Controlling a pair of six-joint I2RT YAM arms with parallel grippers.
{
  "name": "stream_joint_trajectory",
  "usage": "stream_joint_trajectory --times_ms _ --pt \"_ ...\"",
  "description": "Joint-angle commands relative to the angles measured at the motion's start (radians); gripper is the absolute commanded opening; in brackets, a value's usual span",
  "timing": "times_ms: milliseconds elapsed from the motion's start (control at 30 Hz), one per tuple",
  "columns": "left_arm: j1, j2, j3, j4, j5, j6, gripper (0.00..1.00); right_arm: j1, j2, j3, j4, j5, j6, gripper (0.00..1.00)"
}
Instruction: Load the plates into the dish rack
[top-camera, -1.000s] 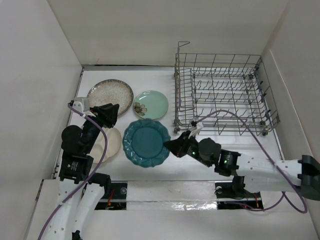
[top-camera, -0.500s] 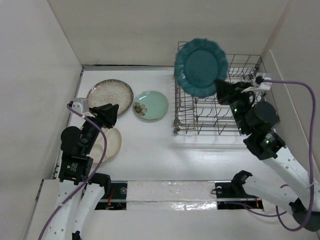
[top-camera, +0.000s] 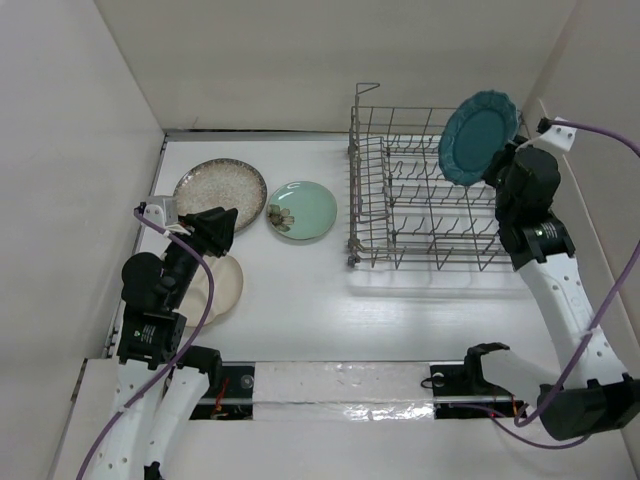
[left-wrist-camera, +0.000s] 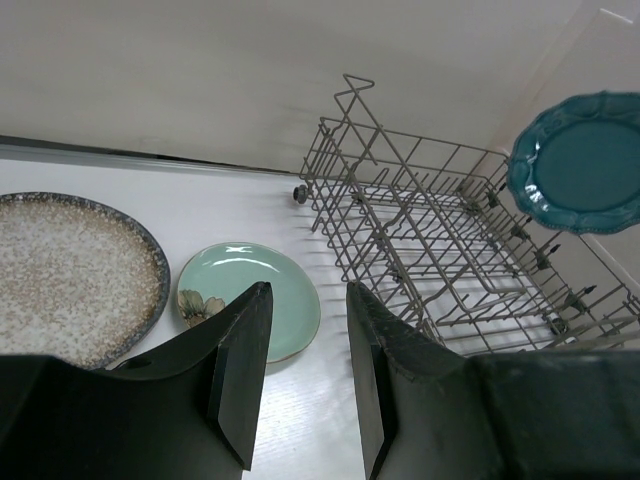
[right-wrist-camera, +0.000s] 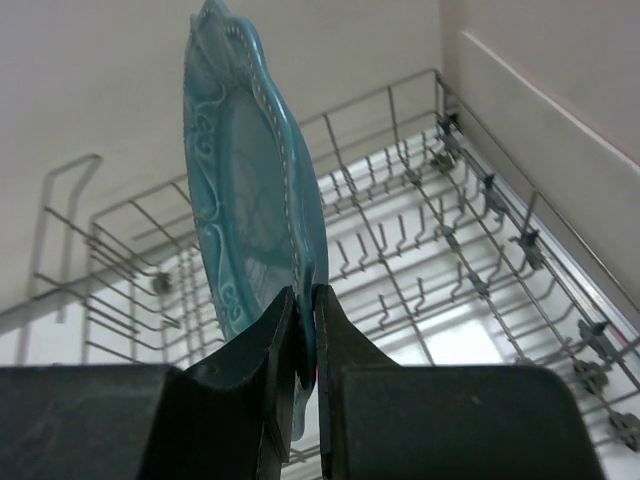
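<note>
Next I should move my right gripper left in the top view, lower the plate into the wires (top-camera: 405, 195) beside the rack's narrow basket and release it, as they stand empty.
My right gripper (top-camera: 497, 160) (right-wrist-camera: 305, 300) is shut on the rim of the dark teal scalloped plate (top-camera: 476, 123) (right-wrist-camera: 250, 210), holding it upright on edge above the right end of the grey wire dish rack (top-camera: 440, 200) (right-wrist-camera: 450, 250). The teal plate also shows in the left wrist view (left-wrist-camera: 580, 160). The speckled beige plate (top-camera: 220, 186) (left-wrist-camera: 70, 270) and the mint green flower plate (top-camera: 301, 209) (left-wrist-camera: 250, 310) lie flat on the table at the far left. The cream plate (top-camera: 228, 283) is partly hidden under my left arm. My left gripper (top-camera: 222, 228) (left-wrist-camera: 305, 375) is open and empty above it.
White walls enclose the table on the left (top-camera: 70, 200), back and right (top-camera: 590, 150). The rack (left-wrist-camera: 440, 240) holds no plates. A purple cable (top-camera: 610, 300) runs beside the right arm.
My right gripper has carried the teal plate from above the rack's left end to its right end and turned it more on edge. One second ago the plate was held in the air over the table. The left arm is still.
</note>
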Motion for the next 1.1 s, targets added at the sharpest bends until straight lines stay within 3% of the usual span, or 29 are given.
stream_joint_trajectory --times_ms 0,567,1067 --pt "0.000 0.006 -0.007 0.049 0.006 0.001 0.33 -0.019 0.010 0.088 0.113 -0.045 0.005 0.00" --pt "0.000 0.015 -0.009 0.052 0.018 0.000 0.32 0.068 0.128 -0.010 0.107 -0.008 0.004 0.00" --pt "0.000 0.009 -0.009 0.049 0.019 0.000 0.32 0.211 0.254 0.039 0.045 0.187 -0.070 0.00"
